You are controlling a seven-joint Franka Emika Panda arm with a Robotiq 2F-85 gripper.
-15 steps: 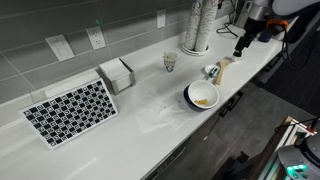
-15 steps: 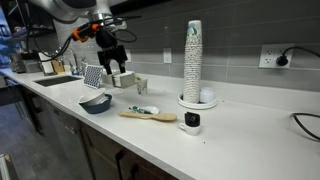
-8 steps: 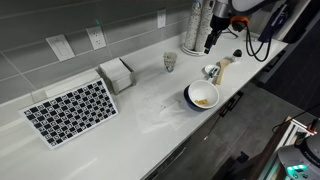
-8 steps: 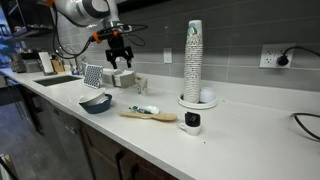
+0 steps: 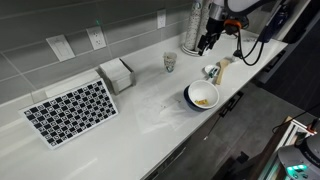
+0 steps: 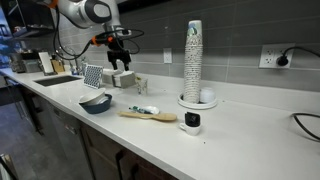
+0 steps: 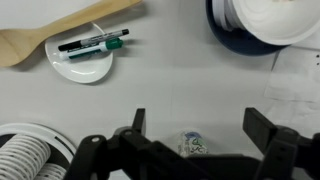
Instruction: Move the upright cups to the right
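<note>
My open gripper turns and shifts toward the small pale cup next, then lowers onto the cup's side facing the plate (image 5: pixel 172 58) (image 7: pixel 189 141).
The small pale cup with a faint green pattern stands upright on the white counter, seen in both exterior views (image 5: pixel 169 61) (image 6: pixel 141 86). In the wrist view the cup (image 7: pixel 193 145) lies low in the picture, between the two dark fingers and partly hidden by the gripper body. My gripper (image 7: pixel 198 126) is open and empty, high above the counter. In the exterior views the gripper (image 5: pixel 207 41) (image 6: pixel 120 62) hangs in the air beside the tall stack of white cups (image 5: pixel 196 25), apart from the small cup.
A white bowl (image 5: pixel 201 95) (image 7: pixel 255 25) tilted in a dark blue bowl sits near the counter's front edge. A small plate with two markers (image 7: pixel 85 55) and a wooden spoon (image 7: pixel 60 30) lie nearby. A napkin holder (image 5: pixel 117 75) and a checkered mat (image 5: pixel 70 110) sit further along.
The gripper has moved from above the counter's front edge in over the counter, toward the wall and the small cup. It stays open. Nothing on the counter moved.
</note>
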